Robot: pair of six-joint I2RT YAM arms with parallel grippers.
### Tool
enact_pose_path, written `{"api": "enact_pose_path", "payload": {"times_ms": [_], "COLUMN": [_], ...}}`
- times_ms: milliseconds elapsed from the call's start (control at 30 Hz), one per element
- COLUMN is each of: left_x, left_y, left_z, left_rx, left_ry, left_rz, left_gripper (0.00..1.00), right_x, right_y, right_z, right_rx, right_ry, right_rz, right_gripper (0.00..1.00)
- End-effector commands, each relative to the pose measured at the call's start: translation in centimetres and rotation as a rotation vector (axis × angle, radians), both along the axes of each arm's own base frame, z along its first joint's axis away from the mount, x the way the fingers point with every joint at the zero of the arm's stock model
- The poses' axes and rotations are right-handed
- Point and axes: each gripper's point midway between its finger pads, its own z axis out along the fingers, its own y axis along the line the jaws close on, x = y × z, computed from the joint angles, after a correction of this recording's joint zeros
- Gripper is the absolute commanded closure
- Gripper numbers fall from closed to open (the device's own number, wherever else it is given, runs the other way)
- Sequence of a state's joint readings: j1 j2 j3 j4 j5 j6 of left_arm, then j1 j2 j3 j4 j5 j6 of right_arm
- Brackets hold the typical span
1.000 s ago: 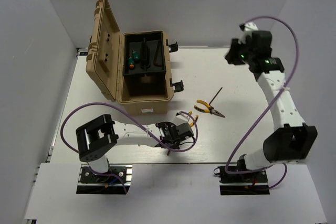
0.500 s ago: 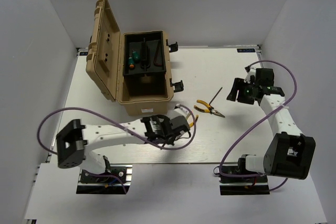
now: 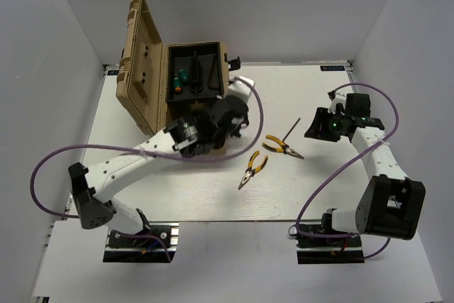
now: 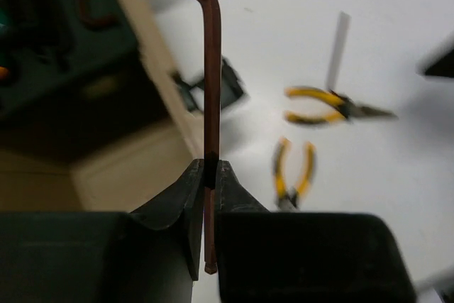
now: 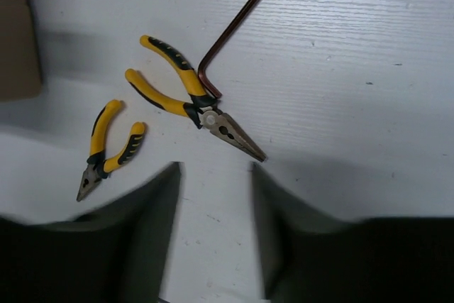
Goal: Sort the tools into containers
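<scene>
My left gripper will next swing outward over the black tray, turn to line up beside the hex key already there, and open.
The tan toolbox (image 3: 197, 136) stands open at the back left, its lid (image 3: 142, 54) upright. Its black tray holds green-handled screwdrivers (image 3: 183, 76) and a hex key (image 3: 213, 76). My left gripper (image 4: 211, 172) is shut on a second L-shaped hex key (image 4: 211, 69), held upright beside the box's front right corner. On the table lie long-nose pliers (image 5: 191, 101), small pliers (image 5: 106, 150) and a third hex key (image 5: 241, 15). My right gripper (image 5: 215, 175) hangs open just to the right of them, with nothing between its fingers.
A black latch (image 4: 227, 90) sticks out from the toolbox's right side, close to the held hex key. Purple cables loop from both arms over the table (image 3: 319, 189). White walls close in the left, right and back.
My left arm swung from the table's front up to the toolbox corner, carrying the hex key. The small pliers now lie uncovered. My right arm came down to the pliers and its jaws moved.
</scene>
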State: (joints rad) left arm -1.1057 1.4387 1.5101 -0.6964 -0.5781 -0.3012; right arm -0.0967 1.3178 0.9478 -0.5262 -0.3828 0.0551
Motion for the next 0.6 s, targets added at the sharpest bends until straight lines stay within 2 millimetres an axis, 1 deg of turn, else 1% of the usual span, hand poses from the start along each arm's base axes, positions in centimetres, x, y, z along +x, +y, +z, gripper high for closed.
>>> {"api": "enact_pose_path", "payload": {"times_ms": [0, 33, 67, 100, 133, 167, 200, 233, 267, 300, 333, 367, 400, 433, 467, 500, 533, 567], "left_x": [8.7, 10.5, 12.2, 15.2, 16.8, 17.9, 19.7, 21.3, 22.4, 23.6, 25.0, 26.6, 27.5, 28.9, 29.5, 30.0, 30.4, 30.6], "left_y": [4.6, 5.1, 5.6, 6.6, 6.7, 6.9, 7.5, 7.0, 7.2, 7.3, 8.4, 8.2, 8.5, 8.8, 9.0, 9.2, 9.7, 9.5], "left_z": [2.4, 3.4, 3.3, 1.0, 2.0, 1.4, 2.6, 0.6, 0.2, 1.5, 1.0, -1.7, -0.8, -2.8, -2.7, -3.2, -3.5, -4.2], "left_rx": [0.047, 0.021, 0.018, 0.055, 0.029, 0.044, 0.014, 0.038, 0.04, 0.025, 0.034, 0.069, 0.058, 0.08, 0.071, 0.08, 0.083, 0.086], "left_ry": [-0.123, -0.13, -0.121, -0.079, -0.091, -0.083, -0.111, -0.083, -0.081, -0.106, -0.099, -0.059, -0.07, -0.045, -0.045, -0.039, -0.036, -0.025], "left_rz": [0.237, 0.268, 0.293, 0.326, 0.342, 0.345, 0.381, 0.384, 0.399, 0.41, 0.44, 0.445, 0.459, 0.456, 0.456, 0.448, 0.459, 0.451], "left_gripper": [1.0, 1.0, 1.0, 1.0, 1.0, 1.0, 1.0, 1.0, 1.0, 1.0, 1.0, 1.0, 1.0, 1.0, 1.0, 1.0, 0.96, 0.9], "right_x": [-0.5, -0.6, -0.5, -0.4, -0.6, -0.5, -0.6, -0.7, -0.5, -0.7, -0.7, -0.6, -0.5, -0.6, -0.6, -0.4, -0.3, 0.0], "right_y": [1.4, 1.6, 1.7, 1.7, 1.7, 1.5, 1.5, 1.6, 1.6, 1.5, 1.5, 1.6, 1.6, 1.6, 1.5, 1.6, 1.5, 1.6], "right_z": [0.2, 0.2, 0.2, 0.3, 0.2, 0.1, -0.1, -0.2, 0.0, -0.3, -0.5, -0.3, -0.3, -0.5, -0.6, -0.5, -0.9, -1.0], "right_rx": [0.055, 0.064, 0.068, 0.069, 0.071, 0.051, 0.049, 0.05, 0.047, 0.043, 0.04, 0.041, 0.037, 0.037, 0.031, 0.028, 0.016, 0.009], "right_ry": [0.002, 0.007, 0.012, 0.013, 0.028, 0.019, 0.023, 0.026, 0.012, 0.017, 0.022, 0.016, 0.017, 0.026, 0.029, 0.024, 0.035, 0.039], "right_rz": [0.093, 0.099, 0.104, 0.102, 0.103, 0.125, 0.122, 0.124, 0.126, 0.122, 0.123, 0.127, 0.128, 0.13, 0.134, 0.137, 0.132, 0.135], "right_gripper": [0.62, 0.8, 0.98, 1.0, 1.0, 1.0, 1.0, 1.0, 1.0, 1.0, 1.0, 1.0, 0.92, 0.79, 0.75, 0.71, 0.65, 0.64]}}
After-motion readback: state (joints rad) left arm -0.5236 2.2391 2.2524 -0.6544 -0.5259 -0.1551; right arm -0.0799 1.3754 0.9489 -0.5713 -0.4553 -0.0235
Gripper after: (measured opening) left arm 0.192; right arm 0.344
